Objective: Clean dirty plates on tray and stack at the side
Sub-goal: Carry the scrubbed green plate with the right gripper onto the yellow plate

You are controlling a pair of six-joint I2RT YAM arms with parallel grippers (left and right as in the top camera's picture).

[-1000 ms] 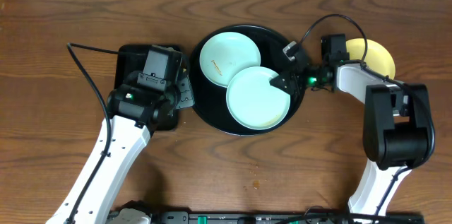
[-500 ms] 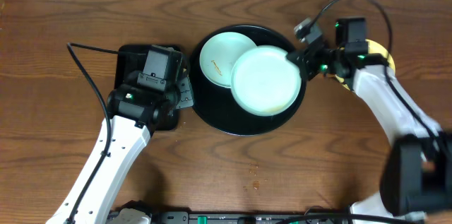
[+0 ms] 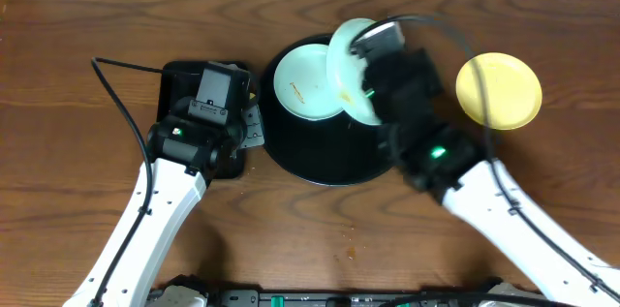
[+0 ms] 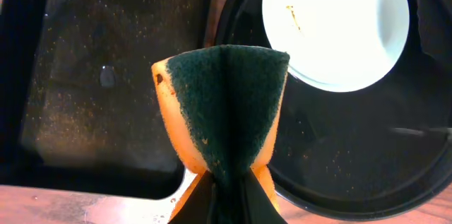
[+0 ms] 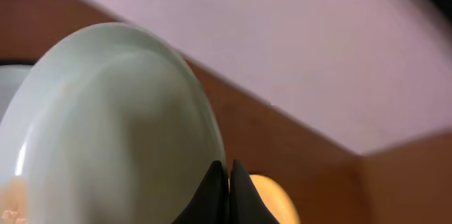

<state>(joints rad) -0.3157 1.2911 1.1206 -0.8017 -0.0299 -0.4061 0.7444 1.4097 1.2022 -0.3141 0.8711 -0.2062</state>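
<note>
My right gripper moves to the right in the overhead view next. It then goes down over the yellow plate (image 3: 498, 90) (image 5: 274, 200) for the release, since that plate lies off the tray.
My right gripper (image 3: 369, 81) is raised high above the round black tray (image 3: 329, 160) and shut on the rim of a pale mint plate (image 3: 346, 55), which hangs tilted on edge. In the right wrist view the same plate (image 5: 113, 125) fills the left side, with the fingertips (image 5: 228, 176) pinched on its edge. A second mint plate (image 3: 305, 79) with a brown smear lies flat on the tray. The yellow plate (image 3: 498, 90) rests on the table to the right. My left gripper (image 4: 227, 190) is shut on a folded orange-and-green sponge (image 4: 222, 111), between the trays.
A rectangular black tray (image 3: 184, 89) sits left of the round one, under my left arm, and its speckled floor (image 4: 106, 75) shows in the left wrist view. A black cable (image 3: 121, 104) trails over the table at the far left. Small crumbs (image 3: 349, 239) lie near the front.
My right arm has lifted the nearer mint plate off the round tray, raised it almost straight up, and tipped it on edge. The left arm and sponge have stayed still.
</note>
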